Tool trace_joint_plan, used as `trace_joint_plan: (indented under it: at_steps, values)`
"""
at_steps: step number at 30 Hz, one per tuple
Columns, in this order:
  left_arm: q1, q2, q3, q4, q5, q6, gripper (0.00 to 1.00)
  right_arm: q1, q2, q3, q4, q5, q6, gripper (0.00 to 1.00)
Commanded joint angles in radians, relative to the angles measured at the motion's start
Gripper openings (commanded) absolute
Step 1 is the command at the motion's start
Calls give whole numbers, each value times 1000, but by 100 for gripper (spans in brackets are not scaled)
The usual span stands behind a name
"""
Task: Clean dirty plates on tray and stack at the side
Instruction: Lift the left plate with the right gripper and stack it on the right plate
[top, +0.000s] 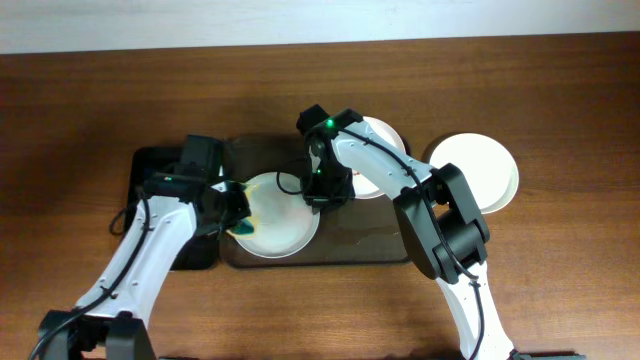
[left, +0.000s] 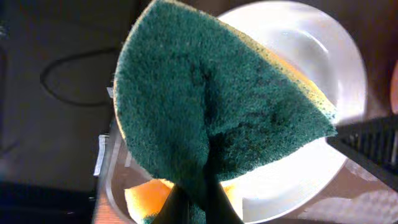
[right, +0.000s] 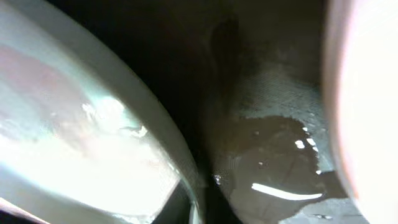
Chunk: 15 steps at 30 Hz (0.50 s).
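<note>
My right gripper lifts and tips the plate next, then brings it down onto the third plate (top: 473, 172) and releases it. That one already sits beside the tray.
A white plate (top: 285, 220) lies on the left half of the dark brown tray (top: 350, 248). My left gripper (top: 236, 208) is shut on a green and yellow sponge (top: 243, 229) at the plate's left edge. In the left wrist view the sponge (left: 217, 106) covers much of the plate (left: 311, 56), with the jaws (left: 199, 208) pinching it. My right gripper (top: 326, 193) is shut on the plate's right rim (right: 93, 155), with its jaws (right: 200, 208) at the rim's edge. A second plate (top: 385, 150) sits on the tray behind my right arm. A third plate (top: 478, 170) lies on the table to the right.
A smaller black tray (top: 150, 165) lies left of the brown tray, under my left arm. The brown tray's floor is wet (right: 273, 143). The second plate's edge shows at the right of the right wrist view (right: 367, 93). The wooden table (top: 560, 290) surrounds everything.
</note>
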<state>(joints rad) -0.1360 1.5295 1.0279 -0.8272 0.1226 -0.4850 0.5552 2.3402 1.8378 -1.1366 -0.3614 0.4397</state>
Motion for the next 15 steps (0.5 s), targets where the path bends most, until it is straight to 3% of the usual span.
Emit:
trace_joint_plan:
  at_steps: [1, 4, 10, 15]
  values:
    - [56, -5, 1, -14, -6, 92, 0, -6, 18, -22, 16, 59, -3, 4]
    - [118, -5, 1, -48, 13, 183, 0, -7, 3, -19, 14, 67, -77, 4]
    - [276, -6, 2, -53, 38, 328, 0, -5, -208, -19, -8, 430, -96, 4]
    - [283, -6, 2, -38, 38, 333, 0, 23, -311, -19, -50, 629, -140, 4]
